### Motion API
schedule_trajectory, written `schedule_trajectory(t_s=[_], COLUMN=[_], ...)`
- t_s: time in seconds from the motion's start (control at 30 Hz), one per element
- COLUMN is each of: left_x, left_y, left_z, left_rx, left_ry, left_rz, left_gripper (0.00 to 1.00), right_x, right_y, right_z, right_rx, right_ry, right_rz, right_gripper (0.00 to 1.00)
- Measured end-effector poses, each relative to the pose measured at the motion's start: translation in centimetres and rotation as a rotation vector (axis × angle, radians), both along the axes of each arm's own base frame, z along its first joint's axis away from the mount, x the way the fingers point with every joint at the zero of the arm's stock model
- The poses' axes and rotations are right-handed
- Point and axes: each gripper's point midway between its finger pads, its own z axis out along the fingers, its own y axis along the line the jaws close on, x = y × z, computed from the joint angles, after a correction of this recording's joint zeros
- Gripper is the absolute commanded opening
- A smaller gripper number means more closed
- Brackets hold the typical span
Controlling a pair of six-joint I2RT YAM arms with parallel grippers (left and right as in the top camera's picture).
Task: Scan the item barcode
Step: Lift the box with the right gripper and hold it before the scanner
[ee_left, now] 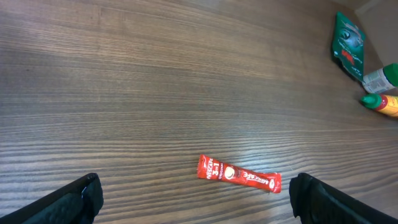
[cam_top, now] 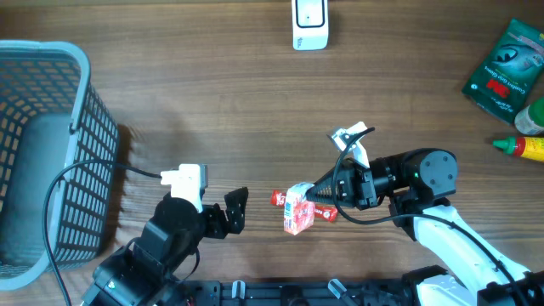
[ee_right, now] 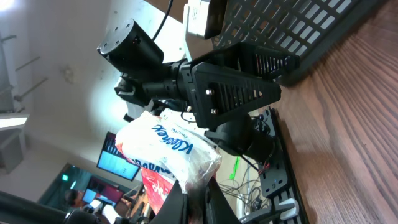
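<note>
The tissue pack needs to go outward over the scanner (cam_top: 309,24) in my right gripper, then down to the green packet's near end (cam_top: 493,104). My right gripper should release it there, because other items lie gathered there.
My right gripper (cam_top: 313,201) is shut on one end of a white Kleenex tissue pack (cam_top: 297,209), holding it above the table's front middle. In the right wrist view the tissue pack (ee_right: 166,147) sticks out past the pinching fingers (ee_right: 217,202); no barcode shows on it. A red Nescafe sachet (cam_top: 277,199) lies flat on the table, partly under the held pack. The white scanner (cam_top: 309,24) stands at the far edge. My left gripper (cam_top: 236,211) is open and empty, left of the sachet; the sachet (ee_left: 239,175) lies ahead, between its wide-spread fingertips (ee_left: 78,198).
A blue-grey mesh basket (cam_top: 81,127) stands at the left. At the right edge lie a green packet (cam_top: 506,68) and a yellow bottle with a green cap (cam_top: 520,146). The left arm (ee_right: 230,93) fills the middle of the right wrist view.
</note>
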Motion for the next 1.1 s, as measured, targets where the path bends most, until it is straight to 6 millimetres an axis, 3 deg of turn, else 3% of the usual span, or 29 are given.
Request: schedule_trajectory(t_s=[0.27,0.43,0.6,0.77,0.83,0.97,1.1], left_x=[0.0,0.0,0.0,0.0,0.0,0.0,0.0], left_y=[0.0,0.0,0.0,0.0,0.0,0.0,0.0], left_z=[0.0,0.0,0.0,0.0,0.0,0.0,0.0], left_rx=[0.0,0.0,0.0,0.0,0.0,0.0,0.0], left_ry=[0.0,0.0,0.0,0.0,0.0,0.0,0.0], left_rz=[0.0,0.0,0.0,0.0,0.0,0.0,0.0], left_gripper=[1.0,1.0,1.0,1.0,1.0,1.0,1.0], right_x=[0.5,2.8,9.3,15.1,16.5,20.5,24.9], right_y=[-0.3,-1.1,-1.6,-4.4,-5.2,-7.2,-8.6], right_z=[0.0,-0.9,-4.9,-5.3,-5.5,-3.4,0.8], right_rx=[0.024,0.056,-0.077,-0.21,-0.272,-0.418,-0.539], right_ry=[-0.097,-0.255,-0.288,-0.479,-0.489,-0.577,-0.723], right_rz=[-0.022,-0.13,-0.494,-0.835,-0.9,-1.028,-1.114], right_gripper=[0.04,0.04,0.05,0.05,0.05,0.05,0.05])
